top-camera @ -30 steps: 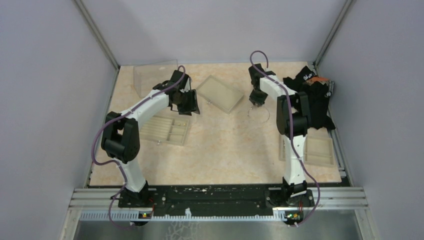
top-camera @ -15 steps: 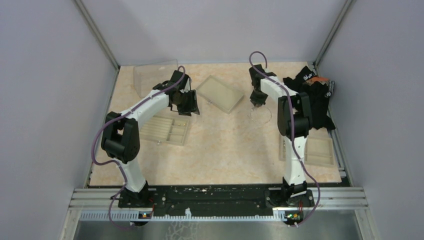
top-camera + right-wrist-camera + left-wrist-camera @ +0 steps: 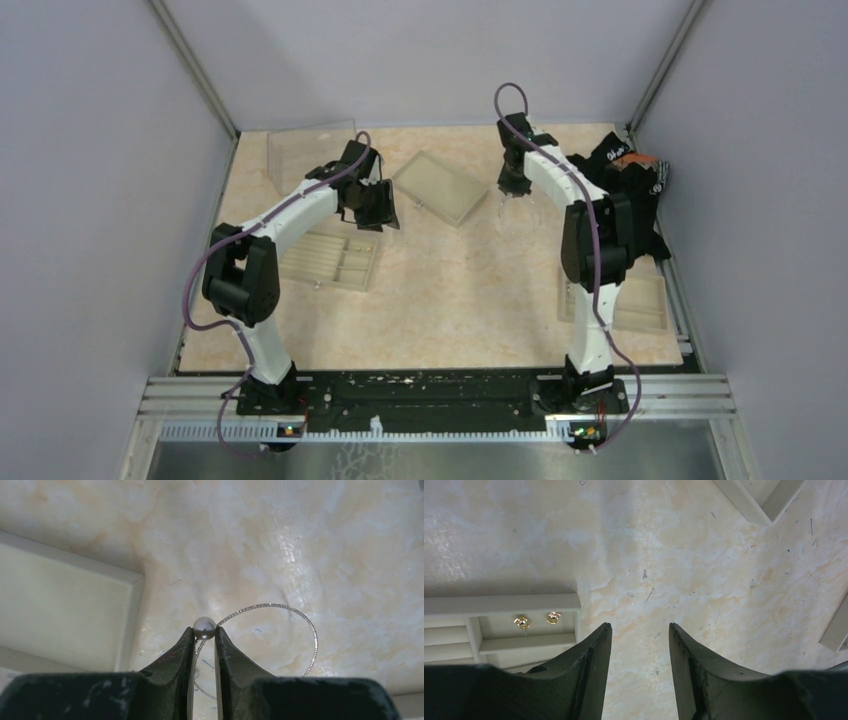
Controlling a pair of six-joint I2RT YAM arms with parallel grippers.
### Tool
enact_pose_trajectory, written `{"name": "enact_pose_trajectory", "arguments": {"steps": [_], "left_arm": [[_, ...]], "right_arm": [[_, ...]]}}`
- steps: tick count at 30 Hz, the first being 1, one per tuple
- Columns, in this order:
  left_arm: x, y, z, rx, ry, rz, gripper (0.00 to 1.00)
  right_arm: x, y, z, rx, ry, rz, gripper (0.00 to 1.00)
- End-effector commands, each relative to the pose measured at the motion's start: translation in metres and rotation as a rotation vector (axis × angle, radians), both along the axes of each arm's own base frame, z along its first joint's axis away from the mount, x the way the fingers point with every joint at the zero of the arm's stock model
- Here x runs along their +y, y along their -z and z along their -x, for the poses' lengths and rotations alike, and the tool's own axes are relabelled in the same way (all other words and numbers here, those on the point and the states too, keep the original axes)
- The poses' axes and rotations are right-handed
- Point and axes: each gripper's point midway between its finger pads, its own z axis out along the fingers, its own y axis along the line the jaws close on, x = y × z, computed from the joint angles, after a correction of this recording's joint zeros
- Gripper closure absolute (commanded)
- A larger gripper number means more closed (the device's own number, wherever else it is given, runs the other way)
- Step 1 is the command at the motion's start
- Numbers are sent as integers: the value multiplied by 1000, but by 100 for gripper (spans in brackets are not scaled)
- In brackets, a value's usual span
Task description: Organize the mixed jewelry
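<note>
The right gripper carries the silver bracelet (image 3: 204, 627) to the left in the top view next and releases it inside the empty beige tray (image 3: 55, 607), which lies on that side.
My right gripper (image 3: 204, 632) is shut on a small pearl bead (image 3: 204, 627) strung on the thin silvery chain loop (image 3: 296, 611). The loop curves out to the right of the fingers and hangs just above the table. In the top view this gripper (image 3: 512, 190) is at the back middle, right of a beige tray (image 3: 440, 187). My left gripper (image 3: 640, 626) is open and empty, low over bare table beside the corner of a compartmented tray (image 3: 499, 602). Two tiny gold earrings (image 3: 522, 622) lie in one corner compartment of that tray.
The compartmented tray (image 3: 335, 262) lies at the left, a clear lid (image 3: 300, 150) at the back left, another tray (image 3: 640, 300) at the right front. A black cloth heap (image 3: 630, 190) sits at the back right, close to the right arm. Grey walls enclose the table.
My right gripper has moved up with the pearl in it, drawing the chain loop up off the table. The left arm has not moved.
</note>
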Motion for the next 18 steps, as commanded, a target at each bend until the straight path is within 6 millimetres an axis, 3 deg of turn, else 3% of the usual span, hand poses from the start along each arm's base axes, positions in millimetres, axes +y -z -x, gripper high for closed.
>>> {"name": "enact_pose_trajectory", "arguments": {"steps": [1,5,9,18], "left_arm": [[-3,-17,-5,-42,8,12,47],[2,-17,-2,-47,2,0,47],[6,-17,4,-44,-8,-2,48],[19,-23,15,-64,-29,-31,47]], "right_arm": [[25,-70,-25,-170,-65,-16,100],[48,-89,-40,-208,-109,-33,100],[77,-95,-55,-226,-156,-44,100],[134,-73,-79,-242,-210,-119,100]]}}
